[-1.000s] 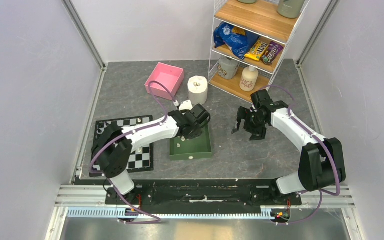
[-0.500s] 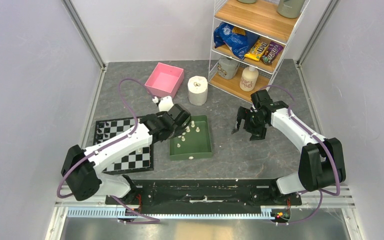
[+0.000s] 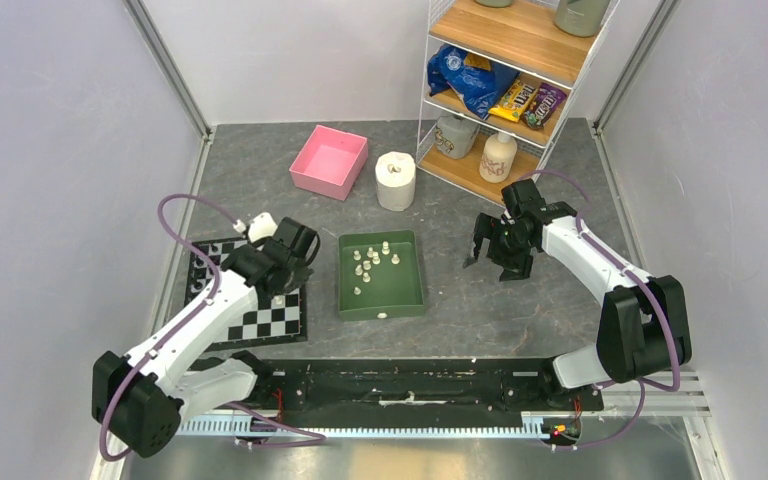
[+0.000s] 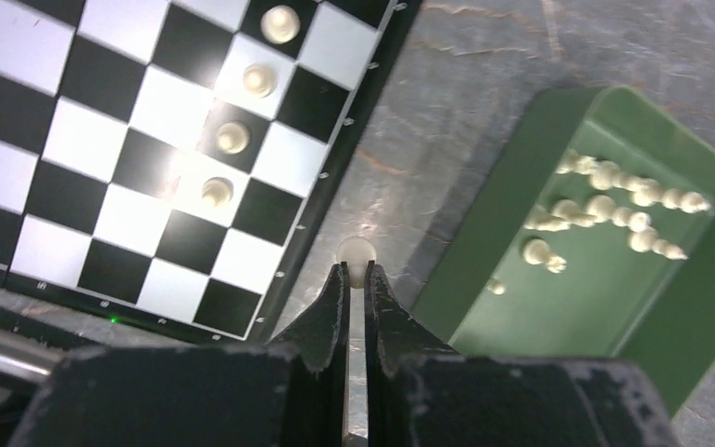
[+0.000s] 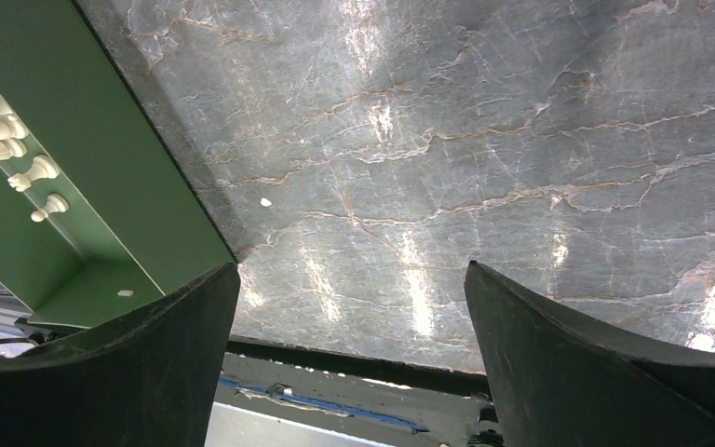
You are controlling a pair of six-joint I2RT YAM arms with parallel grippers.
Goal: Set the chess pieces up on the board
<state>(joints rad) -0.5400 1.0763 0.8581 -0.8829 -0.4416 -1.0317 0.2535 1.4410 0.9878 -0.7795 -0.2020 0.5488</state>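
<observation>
I should move my left gripper back over the board and lower the cream piece onto an empty dark square, where the line of cream pieces ends.
My left gripper is shut on a small cream chess piece. It hangs over the grey table between the board's right border and the green tray. Several cream pieces stand in a line on the board's squares, and several more lie in the tray. From above, the left gripper sits at the right edge of the board. My right gripper stands open and empty over bare table, right of the tray.
A pink box and a white paper roll stand behind the tray. A wire shelf rack with snacks and bottles is at the back right. The black base rail runs along the near edge.
My left arm has swung left from over the green tray to the board's right edge, with a piece in its jaws. The right arm has not moved.
</observation>
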